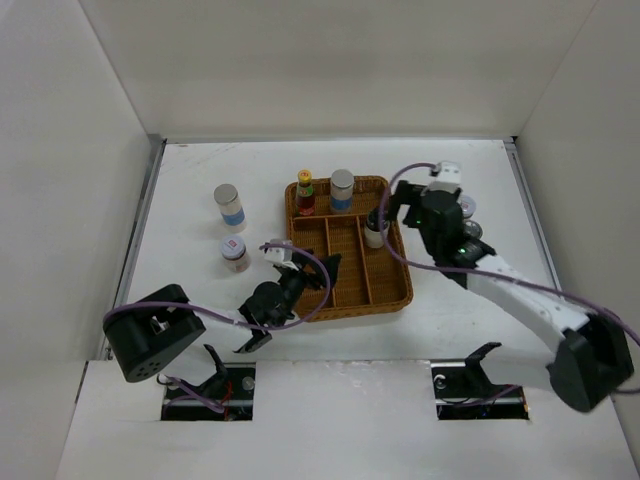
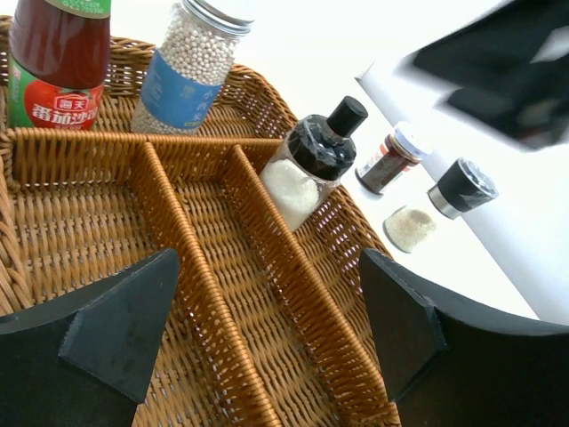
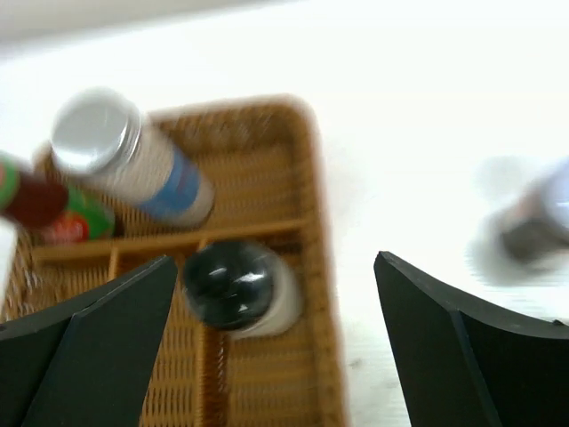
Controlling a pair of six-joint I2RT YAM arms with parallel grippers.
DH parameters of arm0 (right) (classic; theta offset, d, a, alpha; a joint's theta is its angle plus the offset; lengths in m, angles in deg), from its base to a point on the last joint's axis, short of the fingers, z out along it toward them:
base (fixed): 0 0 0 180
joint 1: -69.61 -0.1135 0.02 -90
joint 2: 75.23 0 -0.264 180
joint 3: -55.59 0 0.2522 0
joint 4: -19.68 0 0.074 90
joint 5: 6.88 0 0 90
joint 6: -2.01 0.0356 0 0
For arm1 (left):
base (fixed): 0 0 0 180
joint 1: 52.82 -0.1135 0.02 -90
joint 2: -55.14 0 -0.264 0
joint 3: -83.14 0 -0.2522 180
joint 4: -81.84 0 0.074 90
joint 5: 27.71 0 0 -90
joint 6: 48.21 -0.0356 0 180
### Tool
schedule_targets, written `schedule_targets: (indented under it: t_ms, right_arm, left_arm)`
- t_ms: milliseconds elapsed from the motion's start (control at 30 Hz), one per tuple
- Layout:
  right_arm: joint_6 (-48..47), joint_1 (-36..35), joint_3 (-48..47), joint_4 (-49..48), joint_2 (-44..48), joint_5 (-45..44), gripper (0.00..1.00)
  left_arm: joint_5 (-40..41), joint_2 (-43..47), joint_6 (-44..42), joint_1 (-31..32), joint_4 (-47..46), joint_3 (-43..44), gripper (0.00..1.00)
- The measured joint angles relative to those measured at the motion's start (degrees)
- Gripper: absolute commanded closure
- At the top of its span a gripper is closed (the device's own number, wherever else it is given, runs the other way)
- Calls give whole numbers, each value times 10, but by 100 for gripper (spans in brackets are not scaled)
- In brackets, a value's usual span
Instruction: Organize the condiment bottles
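The black-capped shaker is still standing outside the tray, so I need to move my right gripper to the right in the top view and down around its black cap (image 1: 472,229).
The red yellow-capped sauce bottle (image 1: 305,192) and a white cylinder with a blue band (image 1: 342,190) stand in the wicker tray's back compartment. The dark black-capped bottle (image 1: 375,228) stands in the tray's right slot. My right gripper (image 1: 392,212) is open above it; in the right wrist view (image 3: 276,338) the bottle (image 3: 236,285) sits below, near the left finger, not gripped. My left gripper (image 1: 300,275) is open and empty over the tray's front left (image 2: 267,329). Another blue-banded cylinder (image 1: 230,207) and the red-marked jar (image 1: 235,252) stand left of the tray. Two shakers (image 1: 470,222) stand to its right.
The brown wicker tray (image 1: 398,295) has long slots (image 2: 213,267) running front to back. The right arm (image 1: 520,295) crosses the table's right side and partly hides the shakers (image 2: 388,160) (image 2: 444,200). White walls enclose the table.
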Motion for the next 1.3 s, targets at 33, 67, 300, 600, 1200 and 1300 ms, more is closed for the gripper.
schedule_targets:
  t_ms: [33, 67, 300, 600, 1200, 1300]
  right_arm:
    - [2, 16, 17, -4, 41, -9, 0]
    - [4, 36, 34, -7, 80, -24, 0]
    - [19, 143, 117, 51, 195, -150, 0]
    - [38, 205, 127, 79, 104, -106, 0]
    - [46, 216, 119, 67, 90, -54, 52]
    - [35, 171, 119, 83, 162, -73, 51]
  left_arm:
    - [1, 1, 0, 2, 0, 0, 18]
    - [1, 3, 0, 5, 0, 0, 17]
    - [2, 6, 1, 13, -1, 0, 17]
    - [1, 7, 2, 17, -1, 0, 16]
    - [1, 6, 2, 17, -1, 0, 16]
    - [1, 6, 2, 17, -1, 0, 16]
